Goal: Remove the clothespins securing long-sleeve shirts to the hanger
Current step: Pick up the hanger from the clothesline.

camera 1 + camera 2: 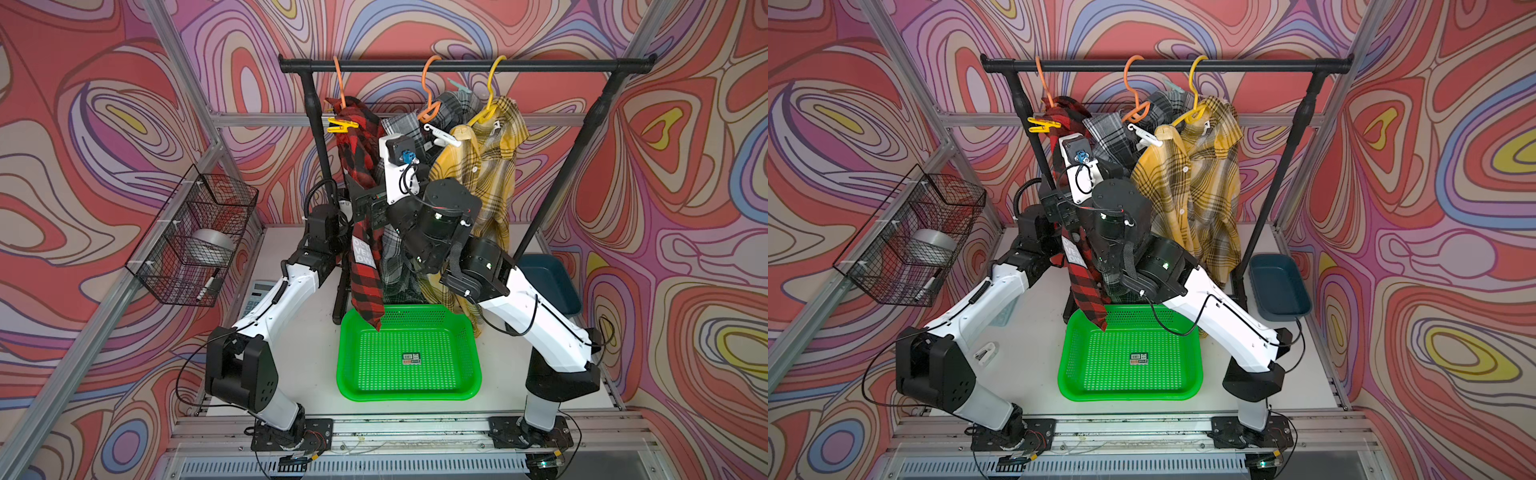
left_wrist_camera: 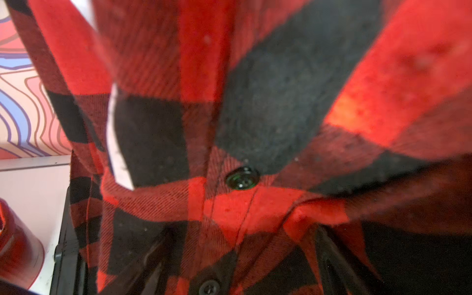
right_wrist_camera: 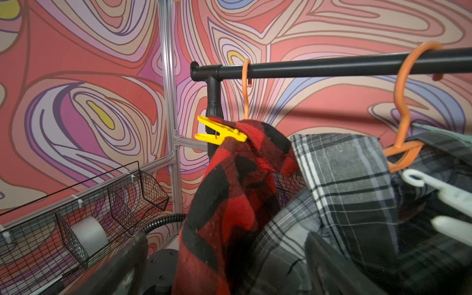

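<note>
Grey cloth is also between my right gripper's fingers, so I should move it off the grey plaid onto the red cloth below the yellow clothespin and close.
Three long-sleeve shirts hang on the black rail. The red-and-black shirt [image 1: 357, 141] hangs on an orange hanger [image 1: 340, 83], pinned by a yellow clothespin [image 1: 341, 124] [image 3: 219, 132]. The grey plaid shirt [image 3: 342, 178] hangs on an orange hanger, and a white clothespin [image 1: 442, 135] [image 3: 447, 199] is on the yellow plaid shirt's shoulder. The yellow plaid shirt [image 1: 486, 166] hangs on a yellow hanger [image 1: 490, 87]. My left gripper [image 2: 245, 260] is open, pressed into the red shirt's button front. My right gripper [image 3: 229, 268] is open below the yellow clothespin, with red and grey cloth between its fingers.
A green perforated basket [image 1: 473, 374] sits under the shirts. A dark teal bin [image 1: 1279, 286] stands at the back right. On the left wall a wire basket [image 1: 195, 241] holds a tape roll. A white clip [image 1: 986, 353] lies on the table by the left arm.
</note>
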Robot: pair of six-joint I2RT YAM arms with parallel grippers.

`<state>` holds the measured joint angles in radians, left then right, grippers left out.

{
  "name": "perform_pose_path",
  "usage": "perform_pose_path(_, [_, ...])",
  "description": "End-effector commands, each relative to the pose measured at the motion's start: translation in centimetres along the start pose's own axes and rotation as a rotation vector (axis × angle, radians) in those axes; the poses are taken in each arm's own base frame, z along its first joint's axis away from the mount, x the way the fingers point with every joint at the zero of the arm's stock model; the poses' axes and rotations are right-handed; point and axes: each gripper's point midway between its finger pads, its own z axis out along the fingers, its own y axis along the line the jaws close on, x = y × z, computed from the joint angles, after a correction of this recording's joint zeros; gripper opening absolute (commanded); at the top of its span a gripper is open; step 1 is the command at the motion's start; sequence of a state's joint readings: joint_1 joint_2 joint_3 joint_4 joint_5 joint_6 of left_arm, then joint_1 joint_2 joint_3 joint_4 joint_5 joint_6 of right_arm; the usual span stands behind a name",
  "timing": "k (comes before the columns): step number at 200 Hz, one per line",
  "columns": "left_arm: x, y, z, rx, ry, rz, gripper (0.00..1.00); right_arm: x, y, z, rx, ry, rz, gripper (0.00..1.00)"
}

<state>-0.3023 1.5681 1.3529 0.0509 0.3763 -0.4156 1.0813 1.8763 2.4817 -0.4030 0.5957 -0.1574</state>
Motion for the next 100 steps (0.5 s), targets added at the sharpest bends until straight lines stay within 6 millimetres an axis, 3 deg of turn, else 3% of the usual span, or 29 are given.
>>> perform_pose_path(1, [-0.5,0.1,0.4,-0.018,-0.003,0.018,0.82,0.2,0.1,0.9,0.033,-0.010,-0.030,0.91])
perform_pose_path(26, [-0.3,0.2,0.4,-0.020,0.001,0.021,0.82,0.4,0.7,1.5,0.029,-0.016,-0.039,0.80])
perform_pose_path(100, [-0.2,0.2,-0.3,-0.035,0.002,0.037,0.82,1.3,0.0,2.6,0.087,-0.007,-0.070,0.64])
